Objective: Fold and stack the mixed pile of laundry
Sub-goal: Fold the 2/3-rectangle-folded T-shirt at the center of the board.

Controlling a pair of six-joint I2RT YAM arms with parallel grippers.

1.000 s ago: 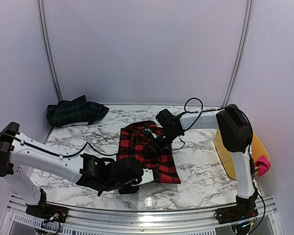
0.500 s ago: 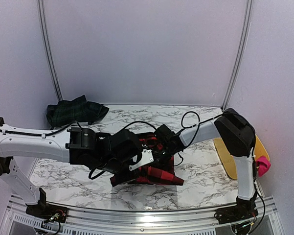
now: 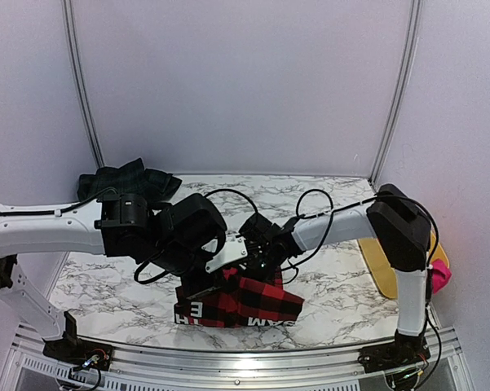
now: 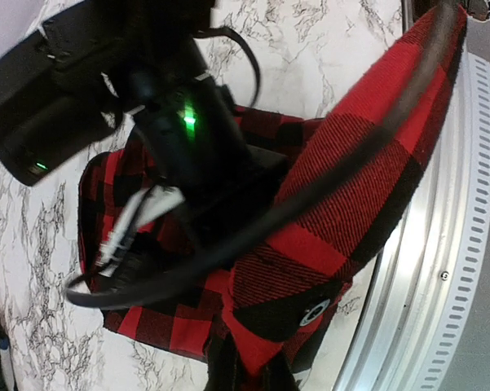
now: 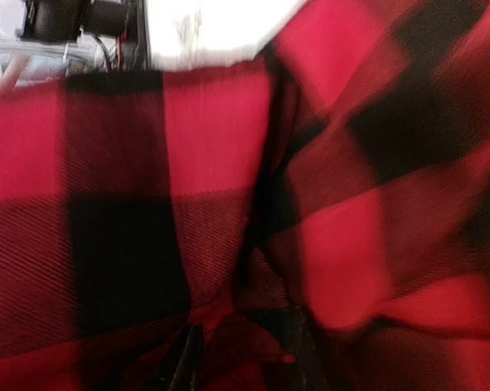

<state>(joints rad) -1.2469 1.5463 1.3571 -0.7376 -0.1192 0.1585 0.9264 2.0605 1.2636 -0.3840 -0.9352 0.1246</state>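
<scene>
My left gripper will next draw the garment's buttoned edge that it holds outward over the rest of the garment and release it, since the fold is only partly made.
The red-and-black checked garment (image 3: 249,300) lies bunched near the table's front edge, its white letters (image 3: 192,310) facing front. My left gripper (image 3: 222,275) is above its left part, shut on a fold of the checked cloth (image 4: 326,220); the fingers (image 4: 220,371) pinch red fabric. My right gripper (image 3: 258,259) is pressed close to the same garment. In the right wrist view its fingers (image 5: 183,366) stand apart, with loose checked cloth (image 5: 220,204) between them. The dark green-black plaid garment (image 3: 124,184) lies at the back left. The pink garment (image 3: 439,275) sits at the far right.
A yellow tub (image 3: 377,265) stands at the table's right edge beside the pink garment. The metal front rail (image 4: 440,269) runs close to the checked garment. Black cables (image 3: 310,204) loop over the right arm. Marble tabletop (image 3: 106,277) shows at the left.
The checked garment has been drawn from the table's middle toward the front edge and folded over, so its letters now show. Only the right gripper came nearer with it; the left one rose. The right fingers have spread.
</scene>
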